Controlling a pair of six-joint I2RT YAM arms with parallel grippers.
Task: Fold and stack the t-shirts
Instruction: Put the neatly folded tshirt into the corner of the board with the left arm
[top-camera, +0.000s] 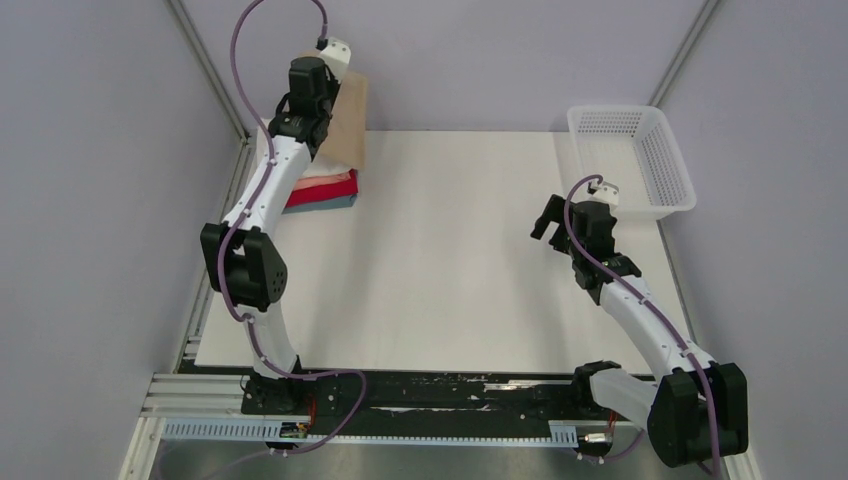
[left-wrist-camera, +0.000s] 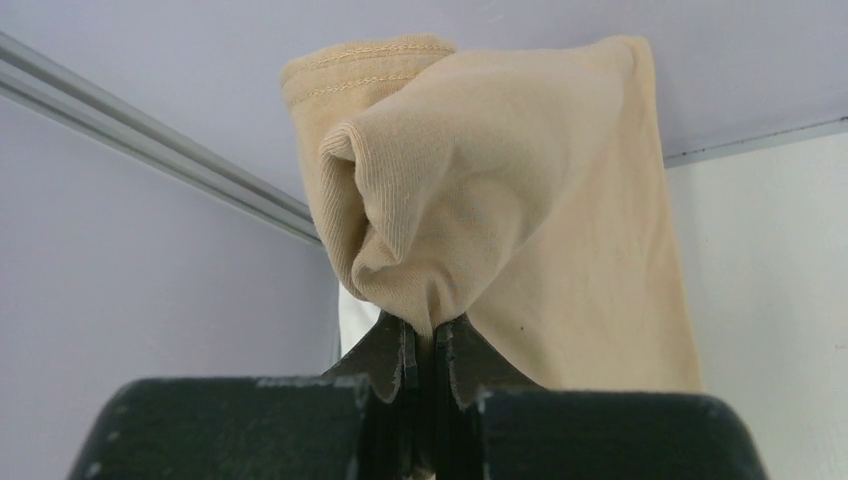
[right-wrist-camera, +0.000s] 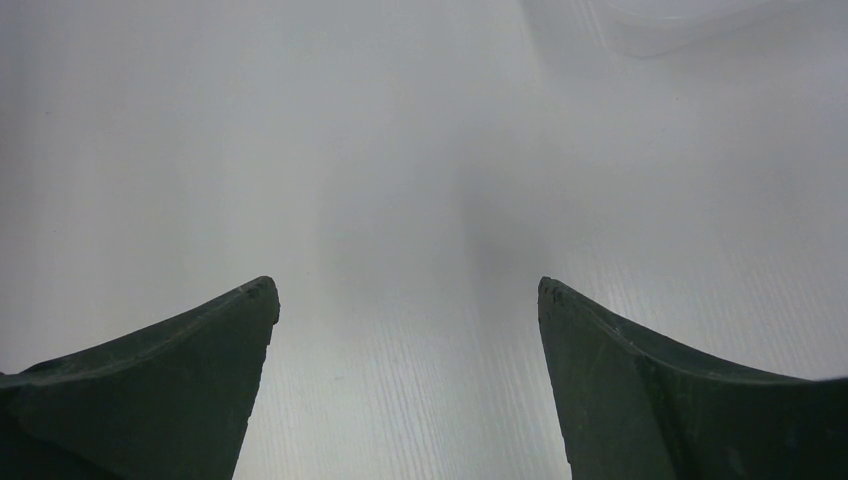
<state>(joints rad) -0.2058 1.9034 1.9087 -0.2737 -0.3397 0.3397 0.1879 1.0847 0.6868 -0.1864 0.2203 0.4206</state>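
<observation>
The tan t-shirt (top-camera: 347, 125) in the left gripper hangs past the stack's edge, so the left gripper will move it to the left in the top view and down onto the stack.
The tan t-shirt (top-camera: 347, 125) hangs folded at the table's back left corner, held up over a stack of folded shirts: white (top-camera: 318, 173), red (top-camera: 325, 188) and blue-grey (top-camera: 335, 203). My left gripper (left-wrist-camera: 428, 325) is shut on a bunched fold of the tan t-shirt (left-wrist-camera: 500, 190); in the top view the wrist (top-camera: 310, 85) hides the fingers. My right gripper (top-camera: 548, 222) hovers open and empty over bare table at the right; its fingertips (right-wrist-camera: 262, 292) stand wide apart in the right wrist view.
A white plastic mesh basket (top-camera: 672, 180) stands at the back right corner, close behind my right gripper; its blurred edge shows in the right wrist view (right-wrist-camera: 670, 25). Grey walls and a metal frame post (top-camera: 205, 60) close in the left and back.
</observation>
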